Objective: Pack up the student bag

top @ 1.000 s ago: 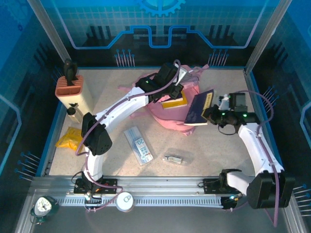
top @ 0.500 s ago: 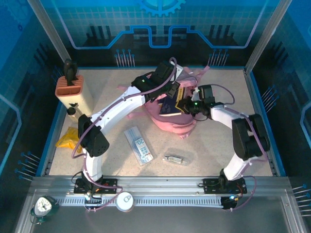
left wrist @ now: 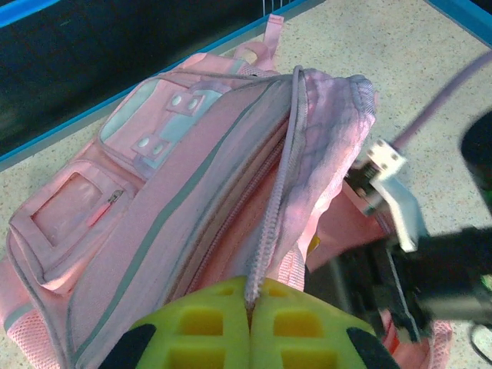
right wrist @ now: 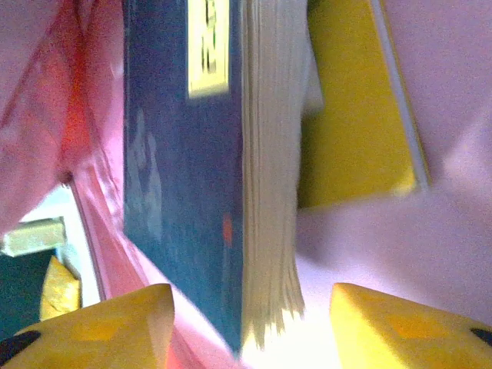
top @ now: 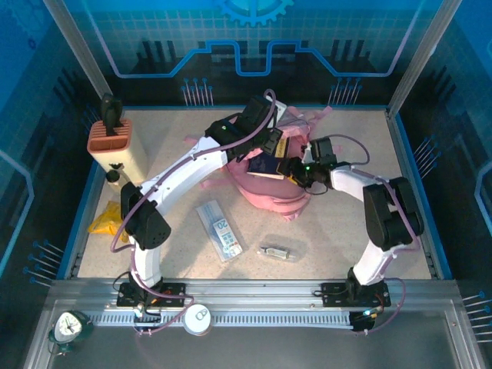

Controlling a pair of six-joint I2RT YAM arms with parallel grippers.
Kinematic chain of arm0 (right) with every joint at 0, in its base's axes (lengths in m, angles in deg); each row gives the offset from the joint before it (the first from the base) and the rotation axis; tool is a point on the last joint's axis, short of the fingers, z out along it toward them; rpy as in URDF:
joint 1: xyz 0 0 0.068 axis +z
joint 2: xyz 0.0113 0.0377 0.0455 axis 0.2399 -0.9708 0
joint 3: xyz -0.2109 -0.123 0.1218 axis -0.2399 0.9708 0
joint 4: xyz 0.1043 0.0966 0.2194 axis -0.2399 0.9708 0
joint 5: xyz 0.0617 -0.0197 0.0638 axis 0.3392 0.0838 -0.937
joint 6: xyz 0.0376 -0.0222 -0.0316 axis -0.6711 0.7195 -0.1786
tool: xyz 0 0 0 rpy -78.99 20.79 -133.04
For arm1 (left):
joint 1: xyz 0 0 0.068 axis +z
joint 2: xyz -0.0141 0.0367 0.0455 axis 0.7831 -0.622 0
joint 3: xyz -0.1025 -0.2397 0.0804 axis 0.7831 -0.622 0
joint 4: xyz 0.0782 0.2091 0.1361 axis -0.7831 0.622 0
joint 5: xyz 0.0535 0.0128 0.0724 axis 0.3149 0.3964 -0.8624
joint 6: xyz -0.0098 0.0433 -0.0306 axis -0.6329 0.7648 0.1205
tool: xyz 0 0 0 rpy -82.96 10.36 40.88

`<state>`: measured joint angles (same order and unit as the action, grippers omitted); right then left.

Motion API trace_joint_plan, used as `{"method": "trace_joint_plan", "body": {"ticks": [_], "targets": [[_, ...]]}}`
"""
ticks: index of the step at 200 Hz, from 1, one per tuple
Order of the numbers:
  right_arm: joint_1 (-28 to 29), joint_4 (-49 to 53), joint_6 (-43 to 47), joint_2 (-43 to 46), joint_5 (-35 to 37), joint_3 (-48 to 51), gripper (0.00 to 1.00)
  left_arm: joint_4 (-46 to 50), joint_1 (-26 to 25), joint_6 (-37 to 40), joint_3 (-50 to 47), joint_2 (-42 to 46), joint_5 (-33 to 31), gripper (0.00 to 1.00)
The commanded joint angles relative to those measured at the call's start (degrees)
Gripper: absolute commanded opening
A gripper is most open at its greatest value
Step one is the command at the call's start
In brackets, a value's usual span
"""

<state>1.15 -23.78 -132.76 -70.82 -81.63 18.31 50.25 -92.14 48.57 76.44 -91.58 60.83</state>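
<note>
I will next pull the bag's zip edge back and down over the bag's opening with my left gripper, and then release it.
The pink student bag [top: 274,197] lies in the middle of the table with its main compartment held open. My left gripper [top: 270,138] is shut on the zip edge of the student bag [left wrist: 154,231], and the grey zip tape runs straight into the closed left gripper [left wrist: 250,296]. My right gripper [top: 287,167] is at the bag's mouth. In the right wrist view this gripper [right wrist: 250,307] stands open, its fingers apart on either side of a blue book [right wrist: 181,177] that rests inside the bag. A yellow book [right wrist: 354,115] lies deeper in beside it.
An orange-topped holder [top: 109,137] and a small bottle [top: 115,178] stand at the left edge. A yellow packet [top: 108,219] lies below them. A clear pencil pack [top: 219,229] and a small clear packet [top: 274,250] lie in front of the bag.
The right arm carried the blue book from right of the bag leftward into its opening, then its jaws opened and let the book go. The left gripper kept its hold.
</note>
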Motion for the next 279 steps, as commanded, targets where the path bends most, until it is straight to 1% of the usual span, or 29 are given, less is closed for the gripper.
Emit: {"method": "trace_joint_plan", "body": {"ticks": [1, 11, 21, 37, 57, 83, 100, 114, 121, 138, 162, 177, 196, 203, 223, 234, 242, 253, 262, 276, 279], "targets": [[4.10, 2.73, 1.40, 3.12, 3.41, 3.02, 0.49, -3.38, 0.30, -1.89, -0.16, 5.33, -0.98, 0.00], [5.50, 2.34, 0.62, 2.75, 4.05, 3.37, 0.42, -3.80, 0.33, -2.33, -0.69, 5.27, -1.03, 0.00], [6.59, 0.55, -0.23, 1.97, 4.78, 3.64, 0.33, -3.94, 0.31, -2.76, -0.92, 5.32, -0.65, 0.00], [7.11, -1.57, -0.27, -0.86, 5.22, 1.65, 0.23, -4.22, 0.30, -3.17, -1.10, 5.12, -0.37, 0.00], [6.44, -0.79, 1.35, -3.95, 7.58, -2.92, 0.18, -3.55, 0.34, -3.36, -0.76, 4.85, -0.35, 0.00], [4.45, 1.77, 5.39, -5.08, 11.43, -7.76, 0.17, -2.09, 0.28, -3.61, -1.08, 5.07, -0.17, 0.00], [2.74, 1.64, 6.57, -5.87, 11.02, -8.75, 0.17, -1.83, 0.30, -5.08, -1.81, 5.47, -0.63, 0.00], [1.81, 0.75, 6.97, -6.17, 8.21, -8.41, 0.20, -1.92, 0.35, -8.23, -2.12, 5.55, -0.36, 0.00], [1.91, 1.13, 7.43, -5.74, 7.58, -7.94, 0.21, -2.08, 0.30, -9.69, -2.20, 5.47, 0.83, 0.00], [2.03, 1.54, 8.16, -2.56, 6.25, -5.19, 0.26, -2.76, 0.18, -12.58, -3.06, 5.10, 1.24, 0.00], [1.51, 2.64, 8.93, 6.13, 6.12, 0.71, 0.37, -3.47, -0.30, -15.34, -4.88, 4.47, 2.69, 0.00], [0.91, 5.08, 8.87, 12.28, 6.95, 3.90, 0.43, -3.95, -0.62, -18.59, -5.91, 3.70, 2.94, 0.00], [0.29, 9.46, 9.21, 19.44, 9.02, 7.37, 0.51, -4.59, -0.81, -23.70, -5.63, 1.80, 7.55, 0.00], [0.07, 12.10, 9.61, 21.63, 10.38, 7.43, 0.52, -5.12, -1.09, -25.52, -5.52, 1.13, 9.12, 0.00], [-1.25, 17.76, 10.34, 27.44, 13.96, 6.92, 0.57, -6.17, -2.49, -31.34, -5.34, -0.79, 9.43, 0.00], [-2.62, 19.48, 10.53, 29.87, 14.72, 6.63, 0.61, -7.52, -3.44, -33.71, -5.21, -2.26, 10.48, 0.00], [-3.89, 20.62, 10.49, 30.97, 14.41, 6.12, 0.62, -7.88, -4.02, -35.01, -4.58, -3.62, 11.92, 0.00], [-4.93, 22.15, 10.83, 31.82, 13.81, 5.81, 0.63, -8.18, -4.66, -35.90, -3.20, -5.49, 15.23, 0.00], [-5.27, 23.56, 11.44, 32.13, 13.95, 3.20, 0.63, -8.24, -5.23, -35.93, -2.17, -6.58, 17.63, 0.00], [-5.32, 25.10, 12.22, 32.38, 14.68, 1.75, 0.64, -7.96, -5.74, -35.91, -2.30, -6.54, 18.60, 0.00], [-5.33, 25.25, 12.28, 32.38, 14.64, 1.57, 0.64, -7.79, -5.71, -35.88, -2.45, -6.26, 18.60, 0.04]]}}
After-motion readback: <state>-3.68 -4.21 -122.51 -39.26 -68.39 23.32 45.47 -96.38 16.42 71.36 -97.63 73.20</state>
